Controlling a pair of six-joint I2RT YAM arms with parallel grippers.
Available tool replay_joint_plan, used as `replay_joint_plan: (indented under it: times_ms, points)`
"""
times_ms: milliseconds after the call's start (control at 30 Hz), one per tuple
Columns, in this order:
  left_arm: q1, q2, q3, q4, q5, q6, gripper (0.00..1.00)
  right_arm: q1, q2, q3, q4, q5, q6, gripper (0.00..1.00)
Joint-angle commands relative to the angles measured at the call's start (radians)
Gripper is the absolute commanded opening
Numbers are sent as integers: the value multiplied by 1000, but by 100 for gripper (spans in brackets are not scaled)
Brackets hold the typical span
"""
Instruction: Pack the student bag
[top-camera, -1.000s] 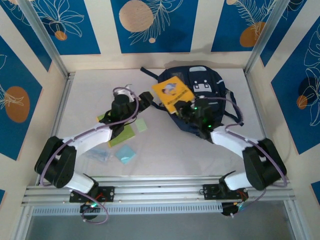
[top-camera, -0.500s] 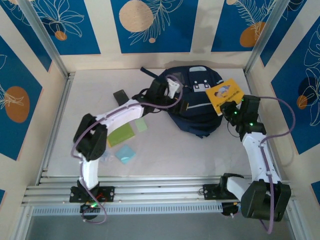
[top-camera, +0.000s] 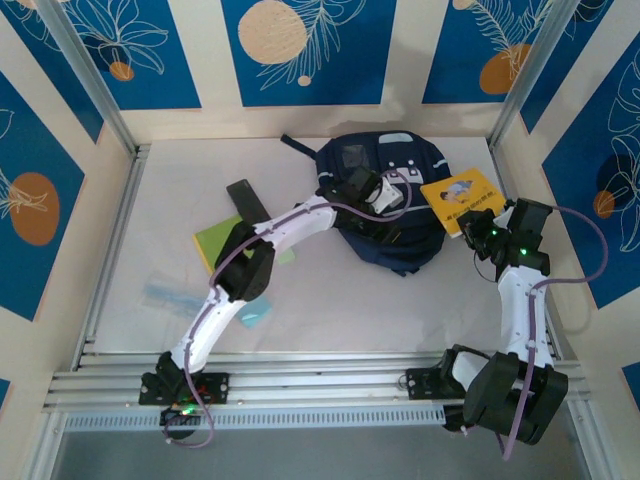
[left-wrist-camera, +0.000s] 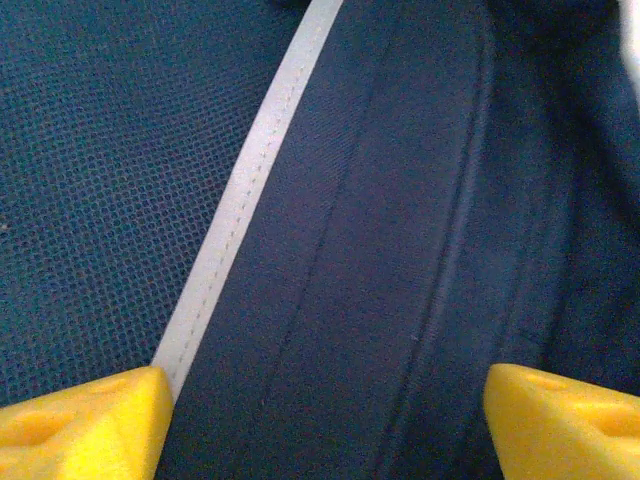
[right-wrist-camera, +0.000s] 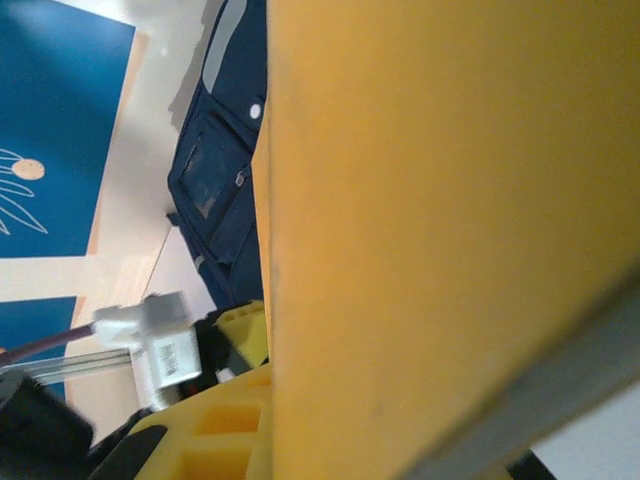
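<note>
My left gripper is open, and the navy fold lies just below its fingers. Next it will go down beside the pale grey stripe and close on that fold.
The student bag (top-camera: 400, 160) lies at the back middle of the table, dark navy with pale grey stripes. My left gripper (top-camera: 385, 203) hovers over its middle, open. Up close its yellow fingertips (left-wrist-camera: 80, 425) stand wide apart over navy fabric (left-wrist-camera: 400, 250) and a pale grey stripe (left-wrist-camera: 240, 200), with nothing between them. My right gripper (top-camera: 480, 228) is just right of the bag, shut on the near edge of an orange-yellow book (top-camera: 460, 193). That book's cover (right-wrist-camera: 450, 220) takes up most of the right wrist view, with the bag (right-wrist-camera: 225, 170) behind it on the left.
Left of the bag lie a flat black item (top-camera: 244, 198) and a green notebook (top-camera: 212, 240). A clear plastic pouch (top-camera: 165, 296) and a light blue pad (top-camera: 256, 315), partly under my left arm, lie nearer. Side walls are close on both sides.
My left gripper swung right from the table onto the bag's middle and opened wider. My right gripper carried the book from over the bag to its right side.
</note>
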Motion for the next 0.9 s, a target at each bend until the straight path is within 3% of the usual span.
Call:
replay_joint_plan:
  times_ms: [0,167,267,333,367,400,433,467,600,700,867]
  points:
    - [-17,101,136,-125,-133,41,84,-9,-26,26,60,-85,-15,0]
    - [-18,264,334,-329,-213,19,85,-16,-28,36,48,-103,-22,0]
    - [-19,310,362,-413,-223,16,80,-20,-28,39,46,-104,-21,0]
    - [-19,332,365,-458,-229,21,49,-27,-30,40,46,-105,-13,0]
    - [-20,331,360,-467,-228,22,46,-29,-31,41,46,-107,-10,0]
    - [-21,331,357,-471,-234,24,37,-32,-32,41,46,-111,-8,0]
    - [-21,330,356,-472,-236,21,13,-33,-34,39,46,-112,-6,0]
    - [-23,329,356,-468,-223,16,0,-36,-36,40,46,-112,-5,0]
    - [-17,285,348,-414,-128,-66,0,-61,-52,40,43,-104,12,0]
    - [12,183,254,-279,21,-214,0,-98,-82,52,52,-86,38,0]
    - [56,14,114,-73,148,-392,0,-122,-150,82,5,40,28,0]
